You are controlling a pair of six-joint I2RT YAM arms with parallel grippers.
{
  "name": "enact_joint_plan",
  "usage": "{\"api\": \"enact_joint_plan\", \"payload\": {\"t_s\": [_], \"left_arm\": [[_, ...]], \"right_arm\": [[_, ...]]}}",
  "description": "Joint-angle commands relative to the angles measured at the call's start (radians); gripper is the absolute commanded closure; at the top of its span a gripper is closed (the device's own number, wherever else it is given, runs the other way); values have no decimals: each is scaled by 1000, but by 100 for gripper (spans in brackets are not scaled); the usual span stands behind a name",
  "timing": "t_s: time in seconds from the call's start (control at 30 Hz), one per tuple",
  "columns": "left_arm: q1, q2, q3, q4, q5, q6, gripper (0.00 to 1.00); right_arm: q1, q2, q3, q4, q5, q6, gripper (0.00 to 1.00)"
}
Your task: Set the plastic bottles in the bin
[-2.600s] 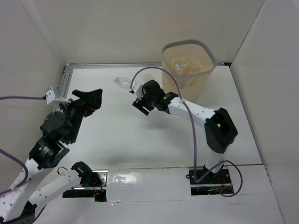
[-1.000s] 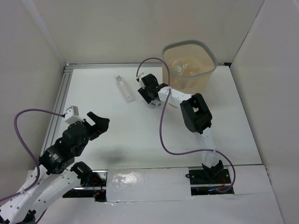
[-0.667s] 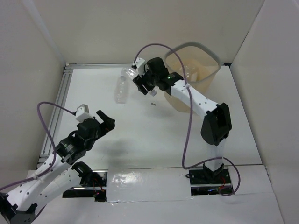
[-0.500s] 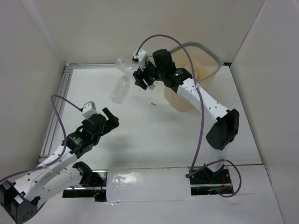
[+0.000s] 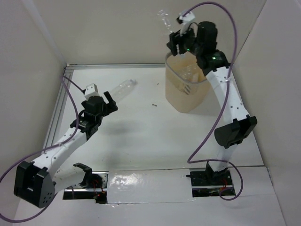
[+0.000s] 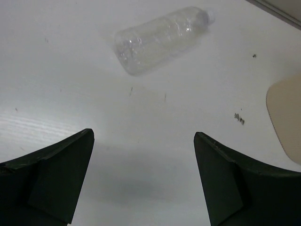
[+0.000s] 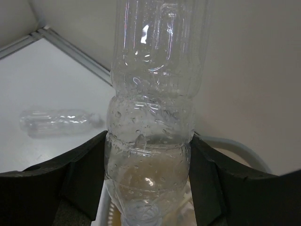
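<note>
I need to turn my left gripper next and move it outward and down over the bottle's middle (image 5: pixel 123 90) (image 6: pixel 162 41), because the bottle is on the tabletop, lower than my left gripper and outward of it.
My right gripper (image 5: pixel 173 40) is shut on a bare clear plastic bottle (image 5: pixel 164 19), held high over the left rim of the beige bin (image 5: pixel 181 96). In the right wrist view the bottle (image 7: pixel 151 94) stands between my fingers (image 7: pixel 83 169), with the bin's grey rim (image 7: pixel 242 149) below. Another clear bottle (image 5: pixel 190 71) lies inside the bin. A second bare bottle (image 5: pixel 123 88) lies on the table. My left gripper (image 5: pixel 109 100) is open and empty just short of it. In the left wrist view this bottle (image 6: pixel 162 40) lies ahead of the open gripper (image 6: pixel 143 139).
White walls close in the table on the left, back and right. A metal rail (image 5: pixel 61 101) runs along the left edge. The bin's base (image 6: pixel 284 122) shows at the right of the left wrist view. A small dark speck (image 5: pixel 153 105) lies on the table.
My right arm has lifted one bottle from the table up over the bin. My left arm has reached forward toward the other bottle, which has turned roughly in place, its cap end swinging right.
</note>
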Motion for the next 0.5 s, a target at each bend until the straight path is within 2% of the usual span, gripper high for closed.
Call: {"api": "enact_joint_plan", "payload": {"t_s": [0.0, 0.17, 0.23, 0.3, 0.33, 0.37, 0.47], "left_arm": [[79, 88, 87, 191, 85, 163, 0], [142, 266, 187, 265, 269, 330, 0], [165, 369, 282, 230, 322, 339, 0], [176, 430, 345, 193, 334, 304, 0], [176, 461, 412, 149, 345, 262, 0], [176, 517, 446, 122, 345, 240, 0], [176, 601, 600, 0, 345, 157, 0]], "right_arm": [[-87, -65, 2, 11, -82, 43, 83], [-172, -87, -95, -50, -153, 17, 78], [-216, -65, -107, -81, -186, -4, 61], [-243, -65, -137, -95, -186, -4, 33], [-264, -65, -146, -95, -186, -4, 9], [-276, -65, -156, -95, -199, -4, 0], [-319, -65, -167, -83, -240, -4, 0]]}}
